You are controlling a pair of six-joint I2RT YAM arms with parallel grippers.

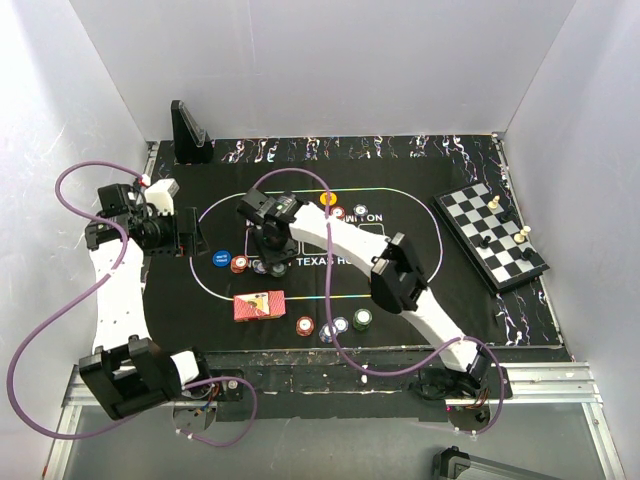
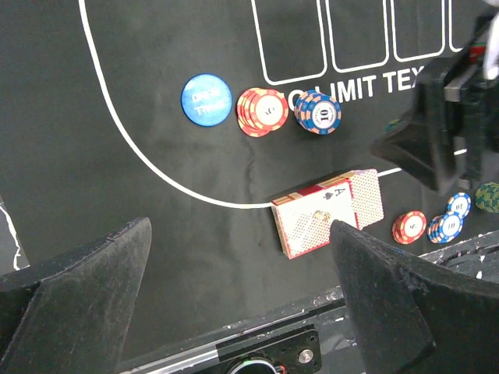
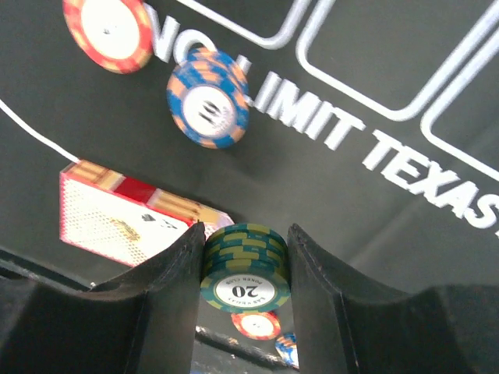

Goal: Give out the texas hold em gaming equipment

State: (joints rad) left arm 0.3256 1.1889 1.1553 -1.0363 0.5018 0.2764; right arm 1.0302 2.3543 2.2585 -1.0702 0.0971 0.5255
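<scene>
I will move my right gripper to the left in the top view next, then lower it and release, because bare mat between red stack and deck (image 3: 100, 126) is below it on that side.
A stack of green poker chips (image 3: 245, 269) marked 20 is clamped between my right gripper (image 3: 244, 257) fingers, lifted off the black mat (image 3: 327, 202). In the top view the right gripper (image 1: 270, 258) hangs over the mat's left-centre. A red-backed card deck (image 1: 259, 305) lies just in front of it. Beside it sit a blue disc (image 2: 207, 99), a red chip stack (image 2: 263, 111) and a blue-orange stack (image 2: 318, 111). My left gripper (image 1: 187, 232) hovers open and empty at the mat's left side, well clear of the card deck (image 2: 327, 210).
More chips lie near the mat's front edge (image 1: 335, 325) and by its far line (image 1: 340, 208). A chessboard (image 1: 490, 235) with pieces lies at the right. A black wedge-shaped stand (image 1: 190, 135) rises at the back left. White walls enclose three sides.
</scene>
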